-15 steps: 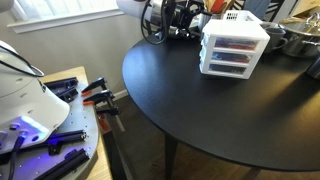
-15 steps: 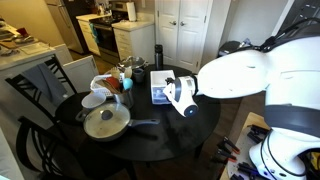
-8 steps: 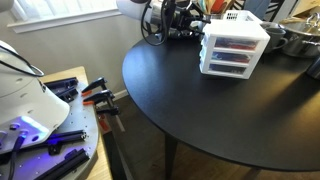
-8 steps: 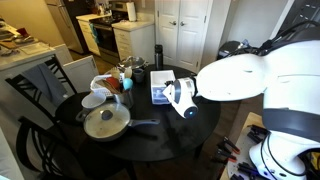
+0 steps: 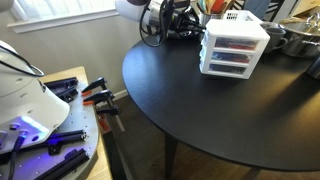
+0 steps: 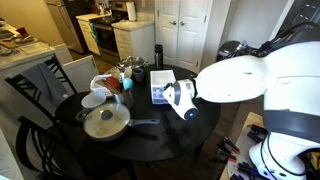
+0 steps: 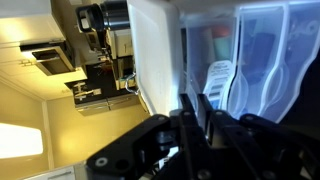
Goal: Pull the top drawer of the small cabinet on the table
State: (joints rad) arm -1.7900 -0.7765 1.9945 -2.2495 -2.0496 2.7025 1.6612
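I will next pull the front edge of the top drawer in my gripper away from the small cabinet (image 5: 236,50), as the drawer is still inside, then let go.
The small cabinet (image 5: 236,50) stands at the far side of the round black table (image 5: 200,115), and it also shows behind the gripper in an exterior view (image 6: 159,87). The top drawer (image 5: 232,43) has a clear front with reddish contents. My gripper (image 5: 197,22) reaches the cabinet's upper left corner from the left. In the wrist view the gripper (image 7: 198,100) is shut at the top drawer (image 7: 212,62), beside the cabinet's white wall. A thin pale strip of the drawer's front lip shows between the fingers (image 7: 188,112).
A white latticed basket (image 5: 232,14) sits behind the cabinet, and a metal pot (image 5: 296,40) stands beside it. A frying pan (image 6: 105,123), a white bowl (image 6: 93,99) and a dark bottle (image 6: 157,55) share the table. A tool-strewn bench (image 5: 60,130) stands alongside, with chairs (image 6: 30,150) near.
The jaws have closed from wide open to shut at the top drawer's front. The arm has hardly moved, and the cabinet stays in place.
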